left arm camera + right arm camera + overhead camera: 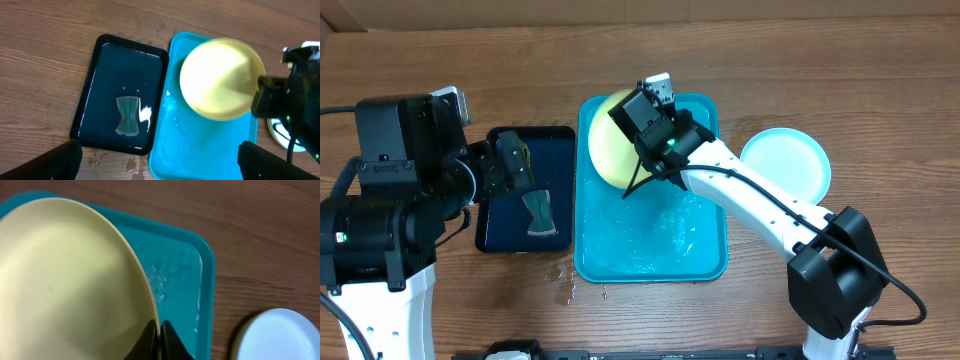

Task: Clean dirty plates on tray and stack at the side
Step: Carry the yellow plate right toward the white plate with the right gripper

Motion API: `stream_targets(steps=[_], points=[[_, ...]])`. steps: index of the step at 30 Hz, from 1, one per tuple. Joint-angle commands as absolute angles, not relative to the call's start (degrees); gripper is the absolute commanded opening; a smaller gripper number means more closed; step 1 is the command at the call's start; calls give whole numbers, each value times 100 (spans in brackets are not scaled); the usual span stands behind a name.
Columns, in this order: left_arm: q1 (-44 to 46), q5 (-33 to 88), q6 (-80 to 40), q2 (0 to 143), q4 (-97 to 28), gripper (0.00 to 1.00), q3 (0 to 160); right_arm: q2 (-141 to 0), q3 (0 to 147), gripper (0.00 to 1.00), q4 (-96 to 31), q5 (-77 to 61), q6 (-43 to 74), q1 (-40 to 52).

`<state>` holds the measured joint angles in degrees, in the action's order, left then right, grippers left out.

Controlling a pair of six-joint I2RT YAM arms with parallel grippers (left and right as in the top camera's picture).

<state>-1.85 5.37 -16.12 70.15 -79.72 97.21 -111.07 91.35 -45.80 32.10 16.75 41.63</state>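
Observation:
My right gripper carries the yellow plate over the light blue plate [786,162] [280,337] next, lowers and releases. That plate is below the gripper, to its right in the overhead view.
My right gripper [642,150] is shut on the rim of a pale yellow-green plate [610,150] and holds it tilted above the far end of the turquoise tray [650,262]. The right wrist view shows the fingers [159,335] pinching the plate's edge [70,280]. A light blue plate [786,162] lies on the table right of the tray. My left gripper [160,167] is open and empty, hovering over the black tray [100,80]'s left side. The held plate also shows in the left wrist view [220,80].
A smaller black tray [500,215] with water and a grey-green sponge [538,212] lies left of the turquoise tray. Water drops [565,285] spot the wood near the trays' front corners.

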Motion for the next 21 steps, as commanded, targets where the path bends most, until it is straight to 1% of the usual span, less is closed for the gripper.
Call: stream_targets(steps=[1, 4, 8, 9, 10, 12, 14, 15, 17, 19, 21], points=[[-154, 576, -1505, 7011, -7953, 100, 9690, -11032, 9190, 4, -4963, 3662, 1354, 4136], [-154, 576, -1503, 7011, -7953, 100, 9690, -11028, 9190, 4, -5369, 3852, 1688, 4082], [-154, 576, -1505, 7011, -7953, 100, 9690, -11026, 9194, 4, -6088, 3575, 3022, 3835], [-154, 576, -1505, 7011, -7953, 100, 9690, -11021, 9194, 4, -6281, 3070, 3380, 3636], [-154, 576, -1505, 7011, -7953, 100, 9690, -11021, 9194, 4, -6318, 2314, 3479, 3382], [-154, 576, -1505, 7011, -7953, 100, 9690, -11021, 9194, 4, -6239, 965, 3481, 2958], [-154, 576, -1505, 7011, -7953, 100, 9690, -11021, 9194, 4, -6224, 134, 3481, 2683], [-154, 576, -1503, 7011, -7955, 100, 9690, -11021, 9194, 4, -6243, -558, 3524, 2425], [-154, 576, -1505, 7011, -7953, 100, 9690, -11021, 9194, 4, -6429, -1055, 3931, 2049], [-154, 576, -1505, 7011, -7953, 100, 9690, -11017, 9194, 4, -6650, -1074, 4285, 1791], [-154, 576, -1505, 7011, -7955, 100, 9690, -11015, 9194, 4, -6816, -1090, 4375, 1516]])
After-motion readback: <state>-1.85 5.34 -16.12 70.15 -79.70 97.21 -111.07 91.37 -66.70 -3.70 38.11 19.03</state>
